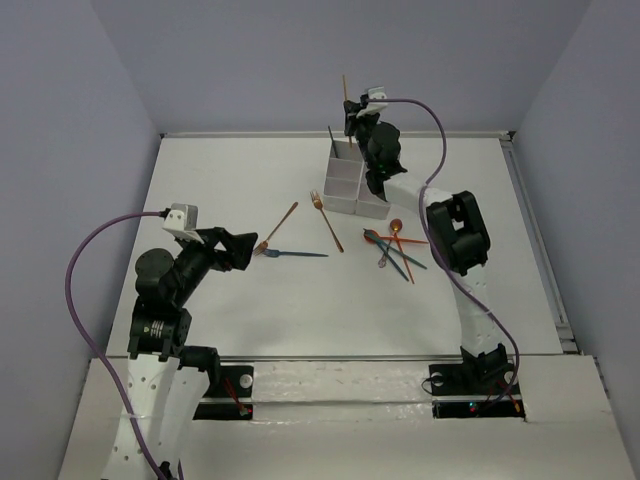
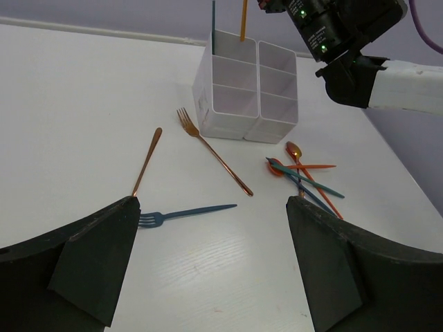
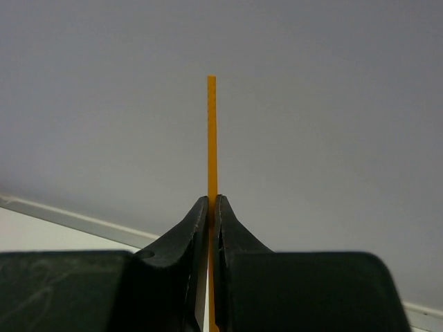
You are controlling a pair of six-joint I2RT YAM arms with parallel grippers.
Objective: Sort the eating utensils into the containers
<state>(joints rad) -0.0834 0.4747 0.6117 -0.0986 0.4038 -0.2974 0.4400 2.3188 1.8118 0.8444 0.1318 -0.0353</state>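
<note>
I will next lower the orange utensil with my right gripper into the far compartment's opening (image 1: 348,151) beside the teal utensil, then open the gripper to release the orange utensil.
The white containers (image 1: 341,189) (image 2: 223,119) stand at the back middle of the table. My right gripper (image 1: 353,118) (image 3: 213,201) hangs over their far left corner, shut on an upright orange utensil (image 1: 345,87) (image 3: 212,131) (image 2: 243,19). A teal utensil (image 1: 331,136) (image 2: 213,17) stands in a far compartment. On the table lie a teal fork (image 1: 297,254) (image 2: 188,212), an orange fork (image 1: 327,221) (image 2: 215,156), a copper utensil (image 1: 279,226) (image 2: 147,160) and a mixed pile of utensils (image 1: 395,247) (image 2: 304,177). My left gripper (image 1: 252,251) (image 2: 212,203) is open, high, just short of the teal fork's tines.
The right arm's elbow (image 1: 458,232) hangs just right of the pile. Purple cables (image 1: 85,262) loop off both wrists. A raised rail (image 1: 535,235) runs along the table's right edge, and walls close the back and sides.
</note>
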